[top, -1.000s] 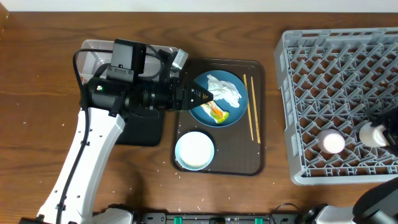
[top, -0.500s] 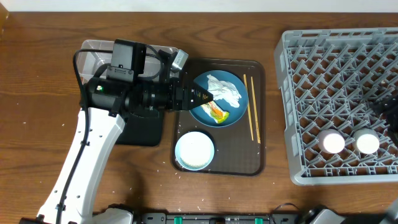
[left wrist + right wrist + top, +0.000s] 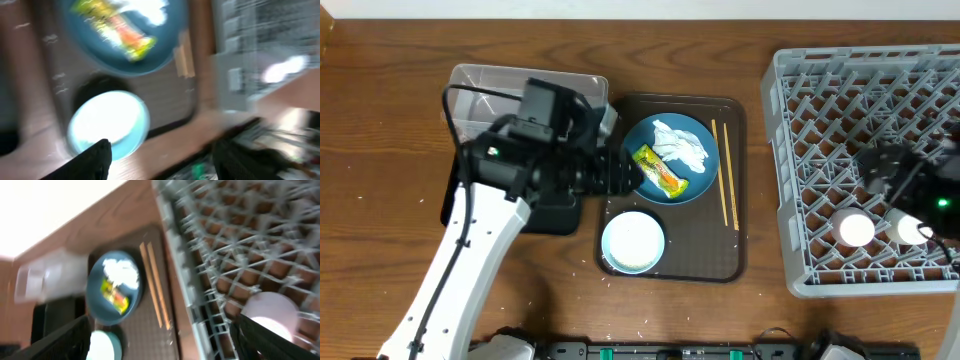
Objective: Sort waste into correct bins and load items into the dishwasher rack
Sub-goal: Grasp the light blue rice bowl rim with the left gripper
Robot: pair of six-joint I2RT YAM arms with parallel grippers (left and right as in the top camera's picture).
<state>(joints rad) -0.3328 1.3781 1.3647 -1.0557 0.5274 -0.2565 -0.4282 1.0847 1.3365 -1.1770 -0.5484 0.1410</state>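
Observation:
I will next move my left gripper back and down to straddle the light blue bowl's rim on the chopsticks' side [image 3: 662, 250] [image 3: 147, 126], because the tray is bare between bowl and chopsticks.
The snack wrapper [image 3: 660, 172] and the crumpled tissue [image 3: 680, 145] lie on the blue plate [image 3: 645, 140]; both show blurred in the left wrist view, with the tissue uppermost. My left gripper [image 3: 620, 176] is open and empty at the plate's left edge, above the light blue bowl [image 3: 633, 240]. The chopsticks [image 3: 725, 185] lie right of the plate. The pink cup [image 3: 854, 228] and white cup [image 3: 910, 231] stand in the grey rack [image 3: 840, 110]. My right gripper [image 3: 880, 165] is open and empty above the rack.
The plate, bowl and chopsticks sit on the brown serving tray [image 3: 735, 255]. The clear tub [image 3: 510, 85] stands at the back left. The black tray [image 3: 555, 215] lies in front of it, mostly under my left arm. Rice grains dot the table near the front edge.
My left gripper has drawn back left off the plate, uncovering the wrapper. The white cup now stands beside the pink cup, and my right arm has come back over the rack.

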